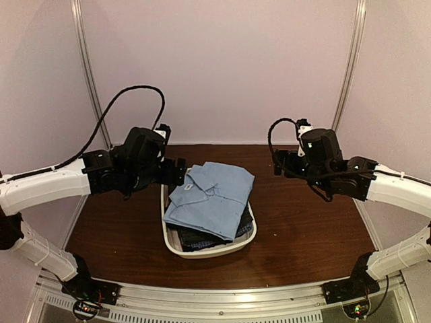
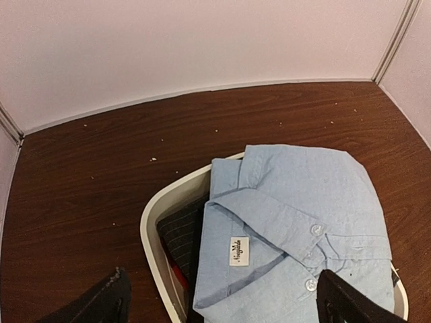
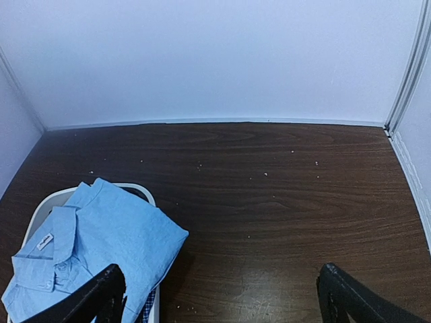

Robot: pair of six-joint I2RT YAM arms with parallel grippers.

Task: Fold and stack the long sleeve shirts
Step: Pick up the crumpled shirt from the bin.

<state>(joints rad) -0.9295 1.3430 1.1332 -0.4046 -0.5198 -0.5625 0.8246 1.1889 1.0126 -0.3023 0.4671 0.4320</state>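
Note:
The light blue shirt tops the pile, and its collar tip lies below the robot's left gripper and to the right in the top view, so the left gripper should move across and down onto that collar tip.
A light blue long sleeve shirt [image 1: 210, 198], folded with its collar and buttons up, lies on top of a pile in a white oval tub [image 1: 202, 252]. Darker striped and checked cloth [image 2: 178, 232] shows under it in the tub. My left gripper [image 1: 176, 172] hangs at the tub's far left rim, open; in the left wrist view its fingertips [image 2: 108, 303] frame the collar [image 2: 269, 225] and tub wall [image 2: 153, 222] from above. My right gripper [image 1: 279, 163] hovers right of the tub, open and empty, over bare wood [image 3: 269, 222]. The blue shirt [image 3: 101, 242] sits at that view's lower left.
The dark wooden table [image 1: 303, 222] carries small pale crumbs [image 3: 267, 174]. Pale walls close in at the back and both sides, with metal corner rails [image 1: 350, 64]. Both arm bases sit on the rail at the near edge [image 1: 222, 296].

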